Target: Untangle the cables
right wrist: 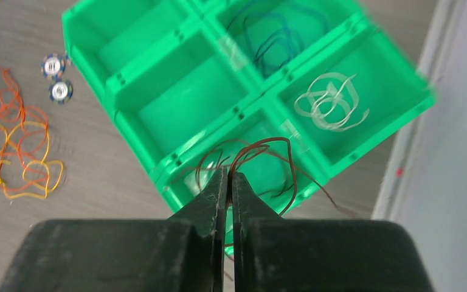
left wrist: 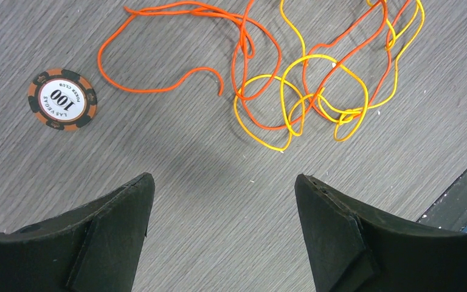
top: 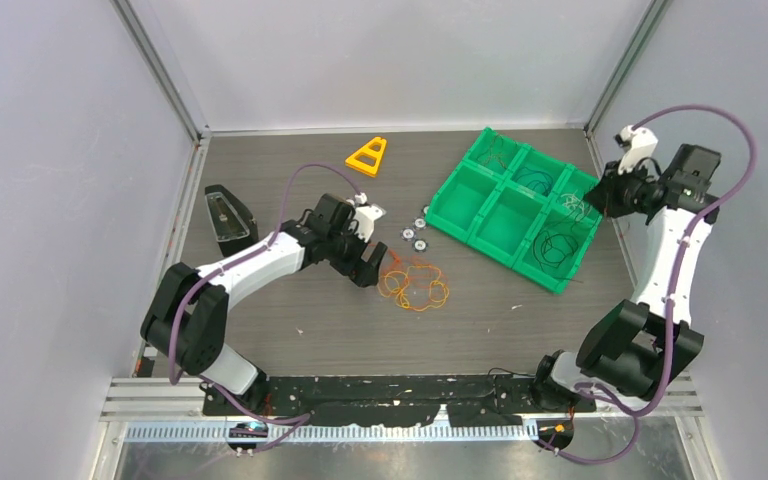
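Note:
My right gripper lowers and shifts over the middle of that compartment next, to get the brown cable into the green bin's compartment [top: 557, 245] beside the white cable.
The cables lie as a loose tangle [top: 415, 285] on the table: an orange cable [left wrist: 158, 90] and a yellow cable [left wrist: 280, 148] looped through each other. My left gripper [left wrist: 224, 177] [top: 370, 268] stands open just left of the tangle, with only bare table between its fingers. Over the green bin's right side, my right gripper [right wrist: 230, 171] [top: 602, 200] is shut on a thin dark brown cable [right wrist: 289, 176]. That cable's loops hang into the near right compartment [top: 557, 245].
The green six-compartment bin [top: 457, 215] holds a white cable [right wrist: 331, 103] and a dark blue cable [right wrist: 273, 33] in separate compartments. Poker chips [top: 418, 236] lie between tangle and bin, one [left wrist: 62, 99] near my left fingers. A yellow triangle [top: 368, 155] and a black block [top: 228, 218] sit further left.

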